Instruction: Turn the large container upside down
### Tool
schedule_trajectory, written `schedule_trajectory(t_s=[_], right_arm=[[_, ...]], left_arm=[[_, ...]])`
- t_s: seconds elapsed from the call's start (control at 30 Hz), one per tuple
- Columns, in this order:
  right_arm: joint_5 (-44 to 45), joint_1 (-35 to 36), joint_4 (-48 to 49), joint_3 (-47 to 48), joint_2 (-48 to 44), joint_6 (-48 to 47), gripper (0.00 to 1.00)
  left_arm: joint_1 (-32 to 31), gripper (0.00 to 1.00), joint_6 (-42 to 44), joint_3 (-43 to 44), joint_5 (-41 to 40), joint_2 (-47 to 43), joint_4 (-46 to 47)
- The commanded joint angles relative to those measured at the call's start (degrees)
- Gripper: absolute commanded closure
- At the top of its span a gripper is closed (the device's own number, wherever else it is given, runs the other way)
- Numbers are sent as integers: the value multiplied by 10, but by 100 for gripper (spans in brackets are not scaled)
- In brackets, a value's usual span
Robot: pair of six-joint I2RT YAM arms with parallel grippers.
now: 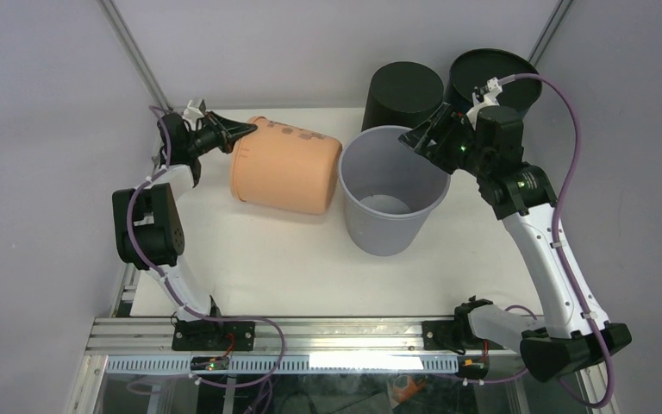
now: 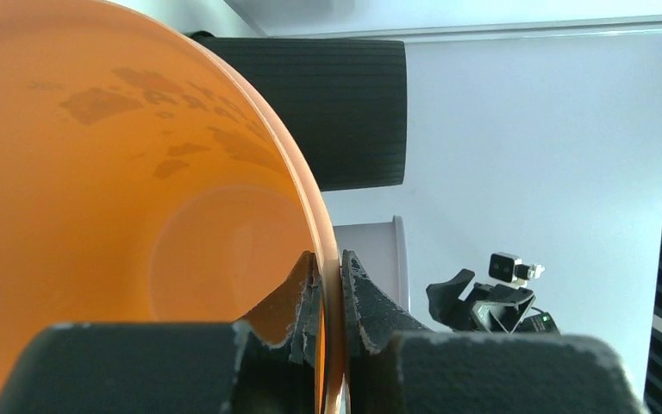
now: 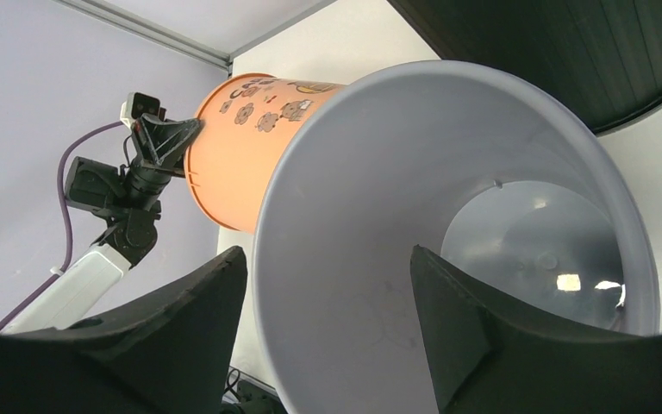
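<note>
Next, my left gripper pulls the orange container's rim to its left in the top view, onto bare table away from the nearly touching grey container. Then it releases it.
An orange container point(image 1: 284, 168) lies on its side at the back left of the table, mouth toward the left arm. My left gripper point(image 1: 246, 131) is shut on its rim; in the left wrist view point(image 2: 332, 276) one finger is inside and one outside the orange wall point(image 2: 95, 172). A larger grey container point(image 1: 392, 216) stands upright in the middle, mouth up. My right gripper point(image 1: 414, 138) is open above its mouth point(image 3: 371, 216), not touching it.
Two black containers stand at the back: one upside down point(image 1: 402, 93), and one upright point(image 1: 491, 79) just behind the right gripper. The orange and grey containers nearly touch. Walls close in the table at the back and sides.
</note>
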Motion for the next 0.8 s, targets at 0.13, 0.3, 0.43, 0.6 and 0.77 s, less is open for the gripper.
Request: schedule_trajectory(t_s=[0.13, 0.3, 0.43, 0.6, 0.77], right_arm=[[-2, 28, 38, 26, 15, -27, 27], [67, 158, 0, 138, 106, -96, 27], [142, 272, -64, 283, 231, -164, 27], [188, 336, -181, 511, 435, -190, 27], [196, 337, -193, 581, 547, -186, 26]], left_arm=[[70, 100, 147, -33, 3, 27, -143], [80, 100, 152, -35, 10, 28, -139], [84, 100, 160, -33, 9, 27, -148], [96, 100, 183, -35, 5, 20, -176], [111, 100, 209, -37, -3, 10, -207]])
